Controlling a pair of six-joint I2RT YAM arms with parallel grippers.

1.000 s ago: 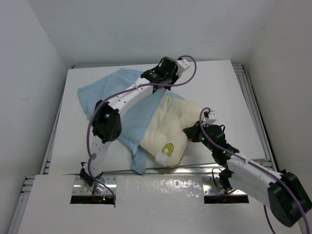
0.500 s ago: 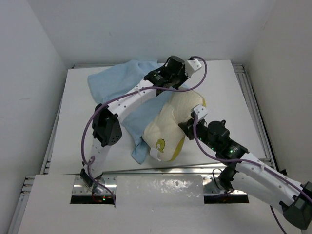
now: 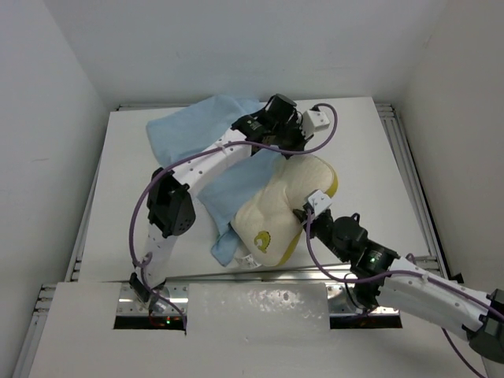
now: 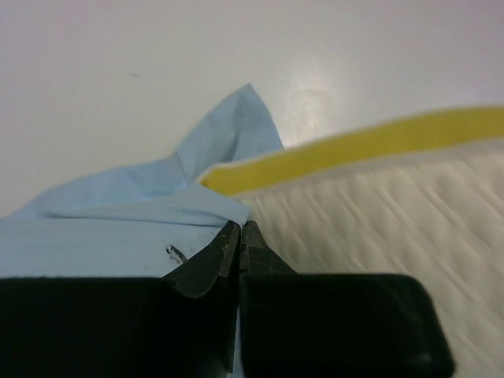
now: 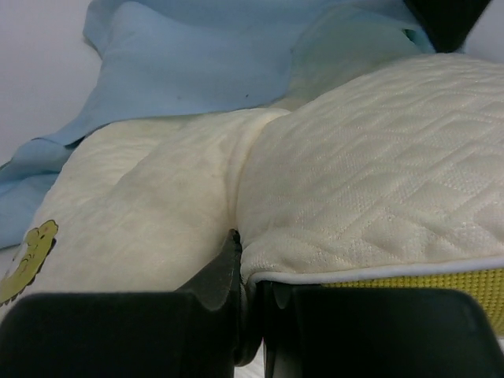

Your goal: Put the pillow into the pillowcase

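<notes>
The pinched edge comes down toward the tabletop below by the yellow band next, and my right gripper releases it, because my pinch keeps the pillow (image 3: 287, 197) folded.
The cream pillow (image 3: 287, 197) lies bunched in the middle of the table, its yellow edge band (image 3: 331, 185) turned to the right and its round logo (image 3: 262, 239) near the front. The light blue pillowcase (image 3: 193, 130) spreads from the back left and drapes over the pillow's left side. My left gripper (image 3: 285, 148) is shut on the pillowcase edge (image 4: 118, 228) at the pillow's far corner (image 4: 378, 213). My right gripper (image 3: 303, 213) is shut on a pinch of the pillow's right edge. Behind it in the right wrist view lies the pillowcase (image 5: 205, 63).
The white table (image 3: 370, 142) is boxed in by white walls on three sides. Metal rails (image 3: 409, 181) run along its right side and near edge. Purple cables (image 3: 146, 205) loop from both arms. The left arm (image 3: 205, 161) reaches diagonally over the pillowcase.
My left gripper moved right, dragging the pillowcase edge over the pillow's far corner. My right gripper lifted the pillow's near edge, and the pillow buckled and rose.
</notes>
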